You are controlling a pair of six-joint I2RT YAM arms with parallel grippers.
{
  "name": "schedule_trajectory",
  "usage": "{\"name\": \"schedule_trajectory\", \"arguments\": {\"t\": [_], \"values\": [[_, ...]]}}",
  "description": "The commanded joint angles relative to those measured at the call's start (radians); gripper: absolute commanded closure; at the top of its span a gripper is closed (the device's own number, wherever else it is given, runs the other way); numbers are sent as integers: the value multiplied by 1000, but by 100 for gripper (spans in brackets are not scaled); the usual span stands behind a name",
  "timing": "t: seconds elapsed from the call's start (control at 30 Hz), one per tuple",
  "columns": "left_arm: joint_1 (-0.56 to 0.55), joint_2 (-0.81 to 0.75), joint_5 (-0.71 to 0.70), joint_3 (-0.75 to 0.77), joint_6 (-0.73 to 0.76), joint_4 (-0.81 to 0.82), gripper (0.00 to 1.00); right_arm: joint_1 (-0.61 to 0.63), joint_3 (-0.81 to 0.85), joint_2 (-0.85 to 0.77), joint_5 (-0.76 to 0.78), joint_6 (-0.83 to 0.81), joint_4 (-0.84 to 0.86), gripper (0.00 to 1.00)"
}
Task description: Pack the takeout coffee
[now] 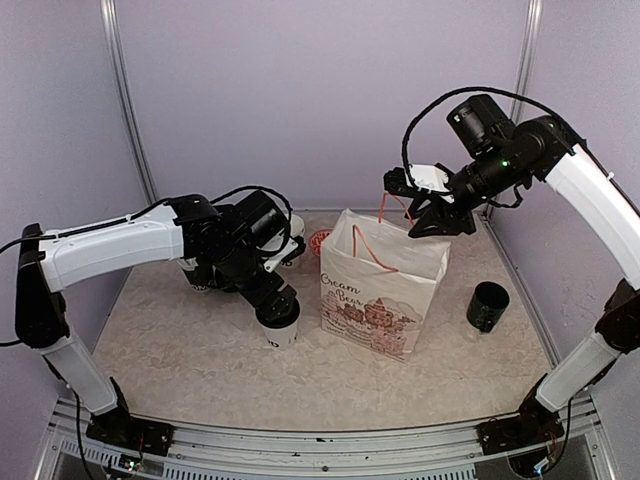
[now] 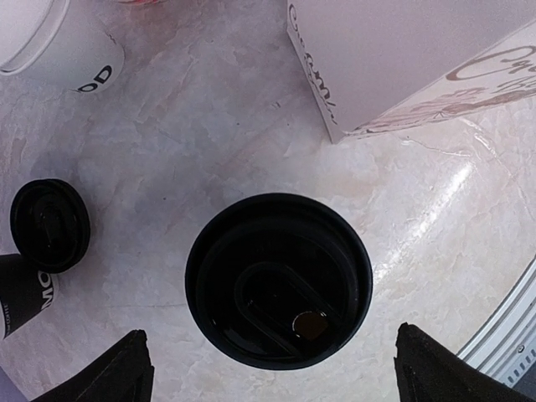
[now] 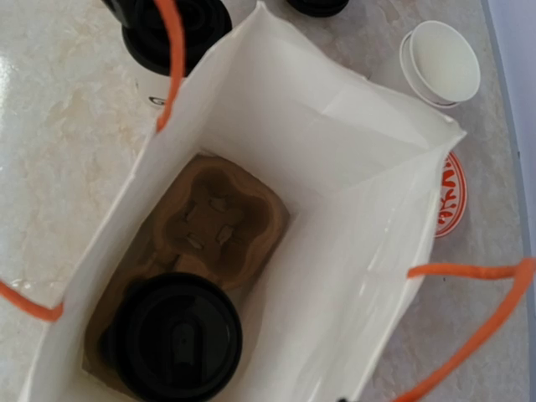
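Observation:
The left gripper will go down around the black lid below it and close, since its open fingers are wide apart on either side of the cup.
One takeout coffee cup, white with a black lid, stands on the table left of the white paper bag. My left gripper hovers right above it, open, its fingertips wide on either side of the lid and not touching it. A second lidded cup sits in a brown cardboard carrier at the bottom of the bag; the slot beside it is empty. My right gripper hangs over the bag's far rim by an orange handle. Its fingers are out of the wrist view.
A black cylindrical pot stands right of the bag. Behind the left arm are a loose black lid, a black cup, stacked white cups and a red round sticker.

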Motion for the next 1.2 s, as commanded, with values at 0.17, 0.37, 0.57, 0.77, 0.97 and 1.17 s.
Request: {"name": "schedule_trajectory", "arguments": {"t": [0.17,0.37,0.57,0.77,0.97,1.17], "values": [[29,94,75,53,4,-68,9,-8,4,-4,-7,-1,-11,65],[41,123,88,72,9,-76,16,-8,-1,-4,-6,-3,-10,65],[45,143,97,84,20,-87,25,-8,-3,-1,-8,-3,-8,64],[45,165,80,97,24,-89,23,-8,-9,-3,-5,-3,-7,64],[39,174,58,110,32,-80,17,-8,-17,-3,-6,-3,-5,64],[38,189,77,125,36,-70,24,-8,-19,-3,-10,-1,-5,64]]}}
